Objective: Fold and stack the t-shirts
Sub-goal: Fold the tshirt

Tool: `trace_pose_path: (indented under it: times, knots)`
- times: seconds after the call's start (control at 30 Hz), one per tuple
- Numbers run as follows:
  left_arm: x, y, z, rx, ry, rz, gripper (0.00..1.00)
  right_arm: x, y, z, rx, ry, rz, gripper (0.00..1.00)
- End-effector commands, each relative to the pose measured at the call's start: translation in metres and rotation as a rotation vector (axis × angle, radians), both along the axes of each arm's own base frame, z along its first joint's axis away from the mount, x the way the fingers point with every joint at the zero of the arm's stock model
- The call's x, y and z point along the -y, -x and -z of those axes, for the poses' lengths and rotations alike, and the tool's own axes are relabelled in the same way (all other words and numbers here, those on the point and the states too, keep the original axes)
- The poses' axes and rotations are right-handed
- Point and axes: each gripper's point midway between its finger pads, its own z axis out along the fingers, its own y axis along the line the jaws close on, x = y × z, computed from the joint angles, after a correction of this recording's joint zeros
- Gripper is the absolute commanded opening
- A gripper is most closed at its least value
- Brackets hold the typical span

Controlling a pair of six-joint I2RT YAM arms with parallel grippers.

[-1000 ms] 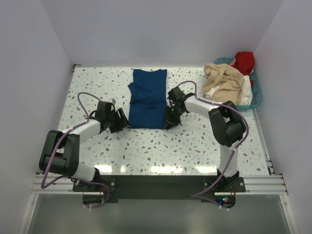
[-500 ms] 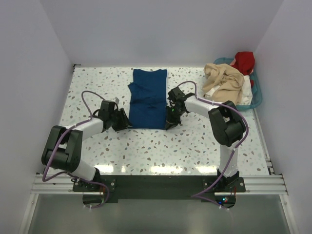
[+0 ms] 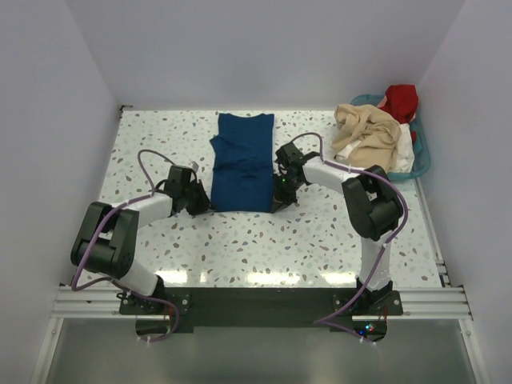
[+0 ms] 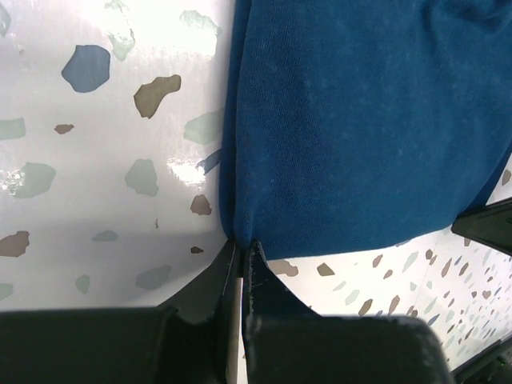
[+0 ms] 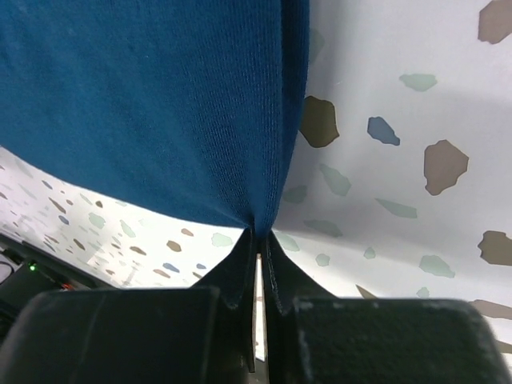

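The left gripper lifts the t-shirt's hem next and carries it outward to the t-shirt's far end (image 3: 229, 124). It will then let the hem drop there from several centimetres up, halving the long folded t-shirt.
A dark navy t-shirt (image 3: 242, 160) lies folded into a long strip on the speckled table. My left gripper (image 3: 206, 203) is shut on its near left corner (image 4: 240, 232), and my right gripper (image 3: 276, 200) is shut on its near right corner (image 5: 258, 220). In both wrist views the black fingers pinch the hem where it meets the table. More t-shirts, a beige one (image 3: 366, 134), a red one (image 3: 400, 100) and a white one (image 3: 406, 152), are heaped in the basket at the back right.
The teal basket (image 3: 422, 156) stands at the table's back right corner against the right wall. White walls close in the table (image 3: 264, 240) on three sides. The two arm bases sit on the rail at the near edge.
The left gripper slid right to the navy shirt's near left corner and closed on it. The right gripper stayed at the near right corner and closed on the hem.
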Motion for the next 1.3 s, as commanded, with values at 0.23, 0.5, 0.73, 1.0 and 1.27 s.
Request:
trace_pose_path:
  times: [0.23,0.5,0.73,1.0,1.27]
  knots:
    - [-0.001,0.002,-0.03,0.047,-0.013,0.016,0.0,0.008,0.01,-0.032,0.043,0.003,-0.004,0.0]
    - [0.002,0.022,-0.058,0.059,0.017,0.043,0.0,0.013,0.035,-0.062,0.069,-0.004,-0.025,0.0]
    - [-0.002,0.045,-0.082,0.057,0.013,0.054,0.0,0.023,0.061,-0.088,0.081,0.022,-0.046,0.0]
    - [-0.003,0.083,-0.117,0.045,0.033,0.062,0.0,0.027,0.1,-0.12,0.082,0.017,-0.075,0.0]
    - [0.006,0.083,-0.149,0.089,0.093,0.051,0.0,0.033,0.098,-0.158,0.162,0.015,0.001,0.0]
